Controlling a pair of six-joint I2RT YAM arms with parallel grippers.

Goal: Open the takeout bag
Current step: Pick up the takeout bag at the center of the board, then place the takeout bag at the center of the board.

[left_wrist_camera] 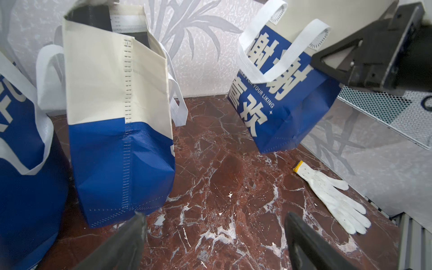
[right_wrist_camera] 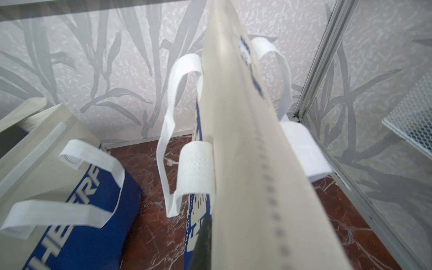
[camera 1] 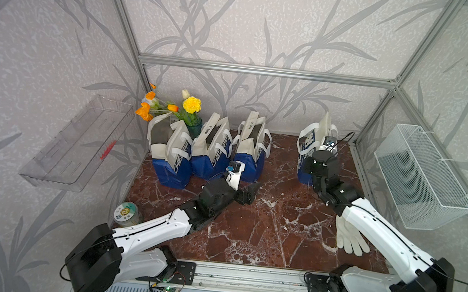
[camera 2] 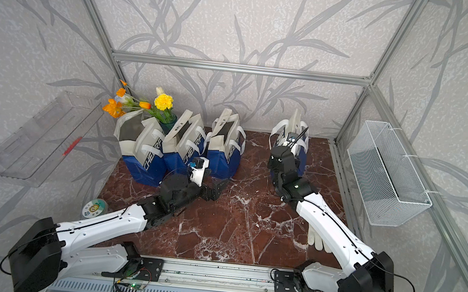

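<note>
The blue bottom of the bag hangs above the tabletop. My right gripper should next move down and back to let go of the bag's cream upper edge over bare marble.
The takeout bag (camera 1: pixel 310 143) (camera 2: pixel 284 134) is blue and cream with white handles. It is held in the air at the back right, its body opened out. My right gripper (camera 1: pixel 319 154) (right_wrist_camera: pixel 210 233) is shut on the bag's cream upper edge (right_wrist_camera: pixel 245 140). One dark finger (right_wrist_camera: pixel 203 243) lies against the panel; the other is hidden behind it. The left wrist view shows this bag (left_wrist_camera: pixel 280 100) tilted, with the right gripper's finger (left_wrist_camera: pixel 339 58) at its top. My left gripper (camera 1: pixel 252 190) (left_wrist_camera: pixel 215 222) hangs open low over the marble, holding nothing, just in front of the row of open bags.
Three open bags of the same kind (camera 1: pixel 173 152) (camera 1: pixel 214 150) (camera 1: pixel 251 151) stand at the back left beside a vase of flowers (camera 1: pixel 191 118). A white glove (camera 1: pixel 350 242) (left_wrist_camera: pixel 336 194) lies at the right. A tin (camera 1: pixel 126 214) sits front left. A wire basket (camera 1: pixel 419 178) hangs on the right wall.
</note>
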